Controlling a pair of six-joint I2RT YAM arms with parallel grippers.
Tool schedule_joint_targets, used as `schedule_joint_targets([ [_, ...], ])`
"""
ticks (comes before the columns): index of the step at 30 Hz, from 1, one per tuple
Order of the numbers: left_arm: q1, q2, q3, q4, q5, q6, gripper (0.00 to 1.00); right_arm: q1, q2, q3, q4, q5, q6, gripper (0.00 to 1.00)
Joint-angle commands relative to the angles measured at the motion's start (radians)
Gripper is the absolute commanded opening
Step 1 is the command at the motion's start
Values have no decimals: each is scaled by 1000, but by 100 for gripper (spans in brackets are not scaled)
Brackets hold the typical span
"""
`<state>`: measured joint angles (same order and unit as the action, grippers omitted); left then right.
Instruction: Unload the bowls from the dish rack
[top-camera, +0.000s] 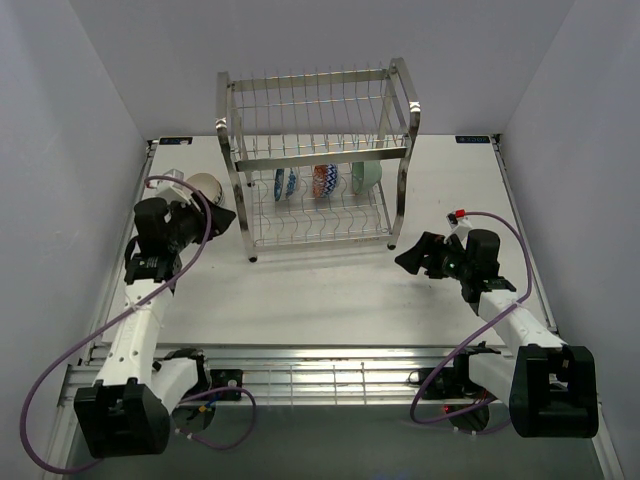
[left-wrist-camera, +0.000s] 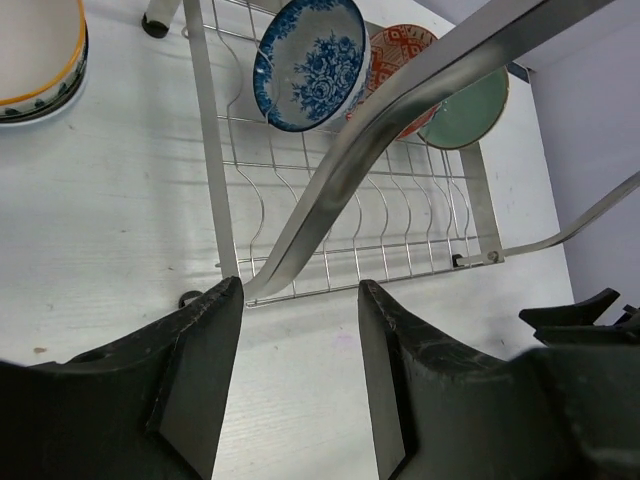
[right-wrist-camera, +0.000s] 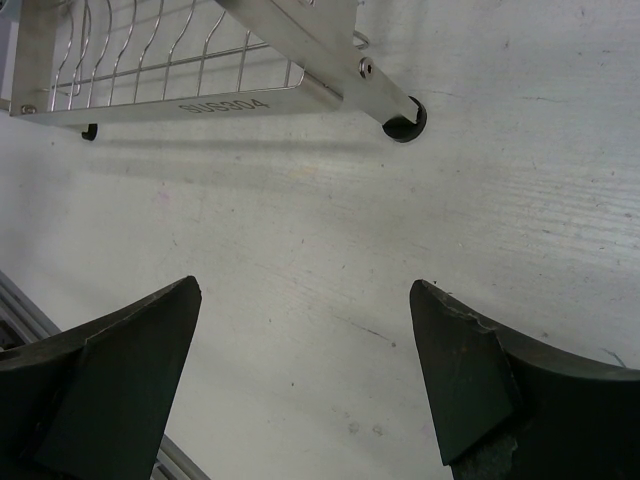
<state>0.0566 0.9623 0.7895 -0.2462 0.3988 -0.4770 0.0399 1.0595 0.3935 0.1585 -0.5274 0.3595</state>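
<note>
The nearest, blue-and-white bowl is past the rack's post, so my left gripper should next reach outward and to its right in the top view, past that post to the bowl, onto its near rim (top-camera: 281, 185) (left-wrist-camera: 350, 105).
The steel dish rack (top-camera: 318, 150) stands at the back middle of the table. Three bowls stand on edge in its lower tier: blue-and-white (top-camera: 286, 183), red-blue patterned (top-camera: 324, 181) and mint green (top-camera: 366, 176). The left wrist view shows the same three: blue-and-white (left-wrist-camera: 310, 62), red-blue (left-wrist-camera: 405, 55), mint green (left-wrist-camera: 472, 108). A stack of bowls (top-camera: 205, 187) sits on the table left of the rack; it also shows in the left wrist view (left-wrist-camera: 38, 55). My left gripper (top-camera: 217, 221) (left-wrist-camera: 300, 290) is open and empty beside the rack's front left corner. My right gripper (top-camera: 408, 258) (right-wrist-camera: 305, 290) is open and empty over bare table near the rack's front right foot (right-wrist-camera: 404, 122).
The rack's upper tier (top-camera: 310, 100) holds nothing that I can see. A chrome post (left-wrist-camera: 380, 130) crosses the left wrist view in front of the bowls. Grey walls close in the table on the left, back and right. A slotted metal rail (top-camera: 320, 375) runs along the near edge.
</note>
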Motion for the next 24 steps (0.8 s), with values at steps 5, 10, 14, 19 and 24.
schedule_joint_targets([
  [5,14,98,25,125,17,-64,60,3,-10,-4,10,-6,-13,91],
  [10,71,194,62,228,80,-153,59,3,11,-1,16,-3,-14,91],
  [14,101,269,106,329,133,-222,58,3,23,-1,21,-2,-14,91],
  [19,97,450,232,393,325,-275,56,3,31,-1,29,0,-16,91],
  [24,43,613,294,406,391,-261,53,3,25,-2,27,-8,-16,91],
])
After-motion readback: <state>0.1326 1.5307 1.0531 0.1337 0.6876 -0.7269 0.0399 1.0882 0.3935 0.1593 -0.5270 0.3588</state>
